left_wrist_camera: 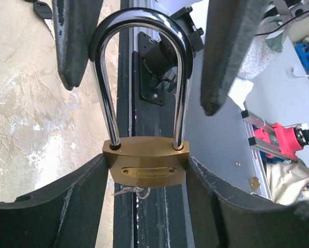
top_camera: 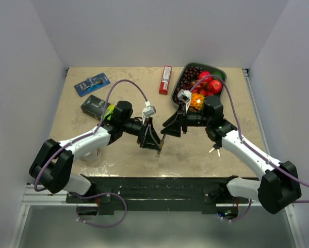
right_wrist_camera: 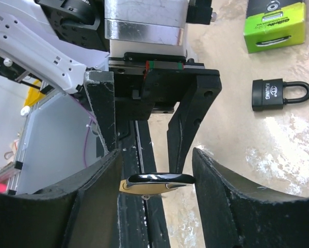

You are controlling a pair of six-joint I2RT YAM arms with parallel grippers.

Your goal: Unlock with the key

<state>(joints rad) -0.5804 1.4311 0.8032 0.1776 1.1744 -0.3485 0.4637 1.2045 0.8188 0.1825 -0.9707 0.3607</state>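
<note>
I will tip my left gripper downward next, lower the padlock to its right in the top view, onto the bare tabletop below near the fruit tray, and let go.
A brass padlock with a chrome shackle is clamped by its body between the fingers of my left gripper, which is shut on it above the table's front edge. A small silver key pokes out under the body. In the right wrist view the shackle lies end-on between the fingers of my right gripper. The right finger touches it and a gap shows on the left, so this gripper is open. In the top view the two grippers meet at the padlock.
A black padlock and a green box lie on the table beyond. Loose keys rest beside the right arm. A fruit tray, a red bar and a blue pack sit at the back.
</note>
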